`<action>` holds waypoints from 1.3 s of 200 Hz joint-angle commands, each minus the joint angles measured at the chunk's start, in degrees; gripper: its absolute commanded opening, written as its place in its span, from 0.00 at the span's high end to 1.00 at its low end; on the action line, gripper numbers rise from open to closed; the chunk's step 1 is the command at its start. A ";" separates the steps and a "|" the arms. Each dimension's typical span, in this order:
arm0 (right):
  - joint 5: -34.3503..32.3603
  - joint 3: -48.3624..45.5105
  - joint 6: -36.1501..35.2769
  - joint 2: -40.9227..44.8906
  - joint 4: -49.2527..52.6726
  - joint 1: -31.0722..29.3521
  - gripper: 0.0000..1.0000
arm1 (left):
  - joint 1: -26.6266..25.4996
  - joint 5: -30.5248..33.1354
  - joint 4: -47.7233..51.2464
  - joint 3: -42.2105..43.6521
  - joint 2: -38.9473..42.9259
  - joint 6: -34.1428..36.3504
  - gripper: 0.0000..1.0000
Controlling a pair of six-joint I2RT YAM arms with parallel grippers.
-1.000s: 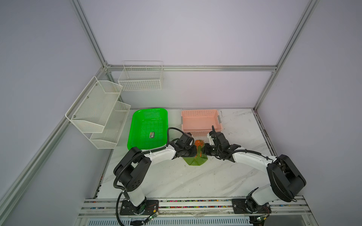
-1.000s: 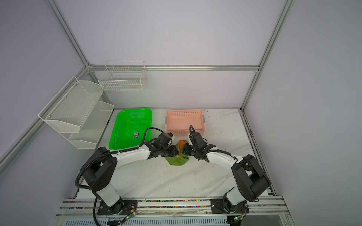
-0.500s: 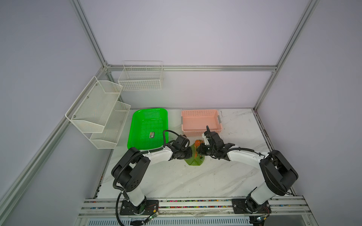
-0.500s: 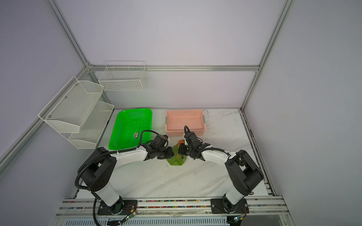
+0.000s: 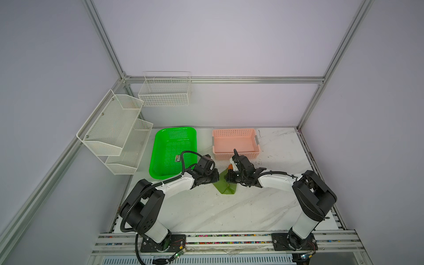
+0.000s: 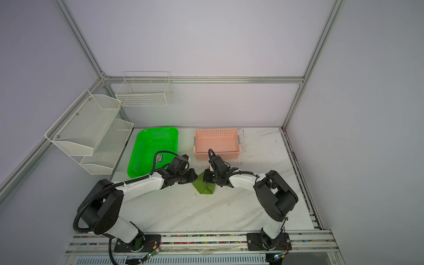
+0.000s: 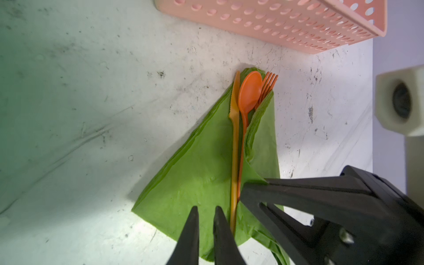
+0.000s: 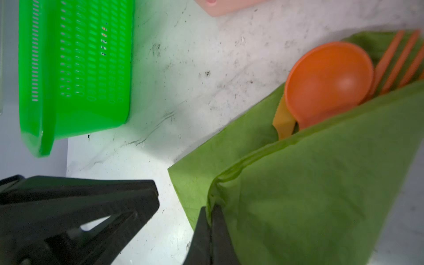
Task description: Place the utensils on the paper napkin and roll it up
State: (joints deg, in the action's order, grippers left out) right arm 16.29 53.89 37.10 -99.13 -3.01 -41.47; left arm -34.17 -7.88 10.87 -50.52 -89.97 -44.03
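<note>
The knife's bare handle is still uncovered. My right gripper needs to pull the flap's edge down and across that handle onto the napkin's flat side and let it go.
The olive-green paper napkin lies on the marble table in front of the pink basket, with one side flap folded up over the utensils. The orange knife, spoon and fork lie side by side on it, heads sticking out; only the knife's handle is bare, the others go under the flap. My right gripper is shut on the edge of the folded flap. My left gripper hovers over the napkin's flat side beside the knife, jaws slightly apart and holding nothing. Both top views show the grippers facing each other over the napkin.
The pink basket stands just behind the napkin. The bright green perforated tray lies to the left, close to my left arm. White wire racks hang on the left and back walls.
My right gripper has carried the napkin flap leftward over the utensils, which now show much less from above. My left gripper has drawn back a little to the left.
</note>
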 commanded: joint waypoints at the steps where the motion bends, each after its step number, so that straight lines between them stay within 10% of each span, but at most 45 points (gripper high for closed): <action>1: -0.40 1.31 0.86 -1.26 -1.47 -0.93 0.96 | 0.55 0.28 -1.56 2.24 2.39 -0.44 0.85; 116: 0.18 0.54 1.66 -5.95 -5.94 -2.04 0.94 | 1.06 -2.89 -8.00 5.43 6.98 0.61 0.80; 190: 0.80 -0.30 1.70 -6.45 -6.86 -2.08 0.66 | -4.00 -0.83 -17.01 15.52 16.47 -0.87 0.73; 260: 2.85 -1.92 3.40 -7.13 -10.31 -2.05 0.63 | -10.73 2.83 -24.51 20.37 18.40 -0.44 0.74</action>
State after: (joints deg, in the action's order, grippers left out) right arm 18.28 52.97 39.20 -105.34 -11.44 -43.16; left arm -44.29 -6.35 -7.20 -33.39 -71.29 -44.18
